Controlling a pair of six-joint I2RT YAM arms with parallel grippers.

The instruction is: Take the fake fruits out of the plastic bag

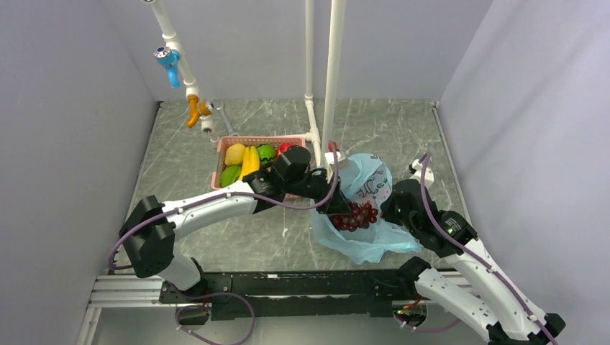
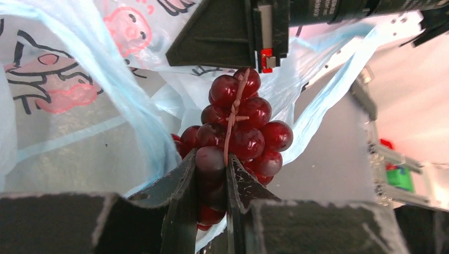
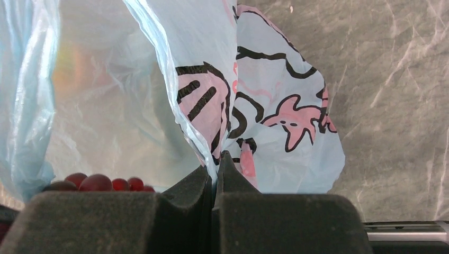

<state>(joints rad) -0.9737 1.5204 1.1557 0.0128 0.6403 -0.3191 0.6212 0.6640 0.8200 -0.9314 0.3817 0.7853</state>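
Next, my left gripper lifts from the bag (image 1: 368,188), moves over the bananas, lowers and releases the grapes, since the other fruits lie in the pink lattice basket.
The light-blue plastic bag (image 1: 368,188) with pink cartoon prints lies right of centre, its mouth open. My left gripper (image 1: 344,208) reaches into the mouth and is shut on the dark red grapes (image 1: 357,215); in the left wrist view the gripper (image 2: 210,174) pinches the middle of the bunch (image 2: 241,129) at the stem. My right gripper (image 1: 398,205) is shut on the bag's edge; in the right wrist view the gripper (image 3: 217,169) pinches a fold of the bag (image 3: 212,100), with the grapes (image 3: 95,182) at lower left.
A pink lattice basket (image 1: 225,154) behind the left arm holds a yellow pear (image 1: 234,153), bananas (image 1: 249,161), green fruits (image 1: 266,152) and a red fruit (image 1: 283,148). White pipe posts (image 1: 332,79) stand behind the bag. Grey walls close both sides.
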